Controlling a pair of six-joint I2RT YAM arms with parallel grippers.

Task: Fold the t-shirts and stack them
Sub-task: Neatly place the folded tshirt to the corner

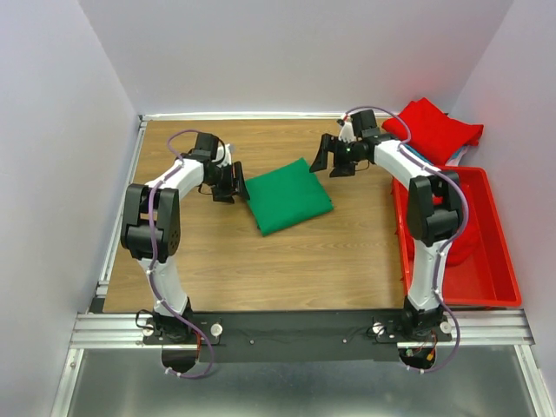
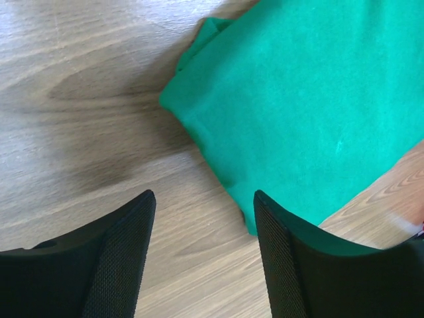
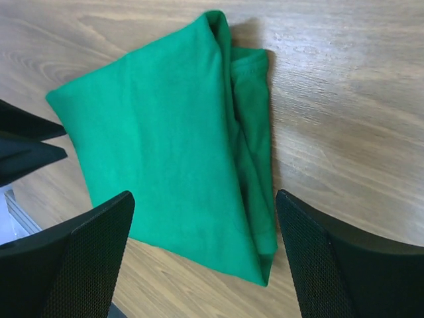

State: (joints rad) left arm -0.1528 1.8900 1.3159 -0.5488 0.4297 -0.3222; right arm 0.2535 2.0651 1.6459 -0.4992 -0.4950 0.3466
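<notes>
My right gripper moves down and to the left in the top view onto the t-shirt's bin-side edge (image 1: 317, 186) (image 3: 246, 199) next, because its layers show between the open fingers.
A bright green t-shirt (image 1: 287, 196) lies folded into a rough square on the wooden table; it also shows in the left wrist view (image 2: 298, 99) and the right wrist view (image 3: 165, 152). My left gripper (image 1: 233, 183) is open and empty just left of the shirt, its fingers (image 2: 119, 252) over bare wood at the shirt's edge. My right gripper (image 1: 334, 156) is open and empty above the shirt's far right corner. A red t-shirt (image 1: 432, 129) lies folded on a stack at the back right. More red cloth (image 1: 465, 239) lies in the bin.
A red plastic bin (image 1: 499, 252) stands along the table's right side, beside my right arm. White walls close in the back and both sides. A metal rail runs along the near edge.
</notes>
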